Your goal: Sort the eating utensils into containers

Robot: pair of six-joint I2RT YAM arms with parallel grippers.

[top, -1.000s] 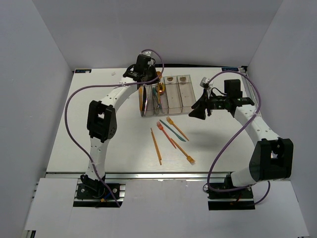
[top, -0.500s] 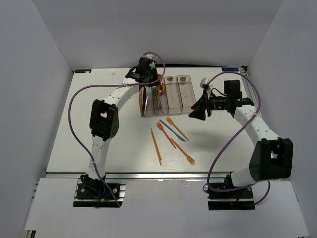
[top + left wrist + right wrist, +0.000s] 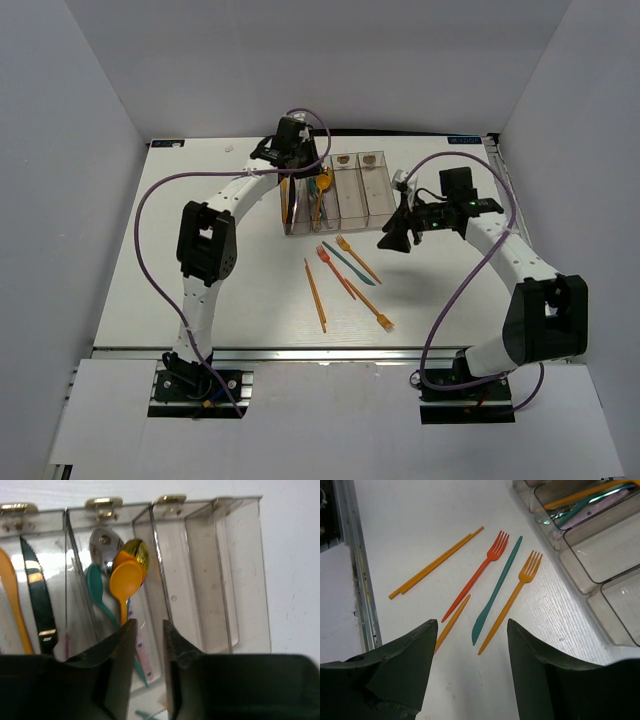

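The robot's right gripper will next move down and to the left in the top view and turn to match the slant, because the orange fork's thin handle lies slanted below it there.
The four joined clear containers stand at the table's back. In the left wrist view the second bin holds an orange spoon, a gold spoon, a teal spoon and a pink utensil. The bin to its left holds a black knife. My left gripper hovers over that second bin, narrowly open and empty. My right gripper is wide open above loose utensils: a red fork, a teal knife, an orange fork and an orange handle.
A pair of thin orange sticks lies left of the forks. Another orange fork lies nearer the front edge. The two right bins show no utensils. The metal table rail runs along the near edge.
The orange spoon seen at the left gripper's tips now lies in the second bin. The right gripper has moved left toward the loose utensils on the table.
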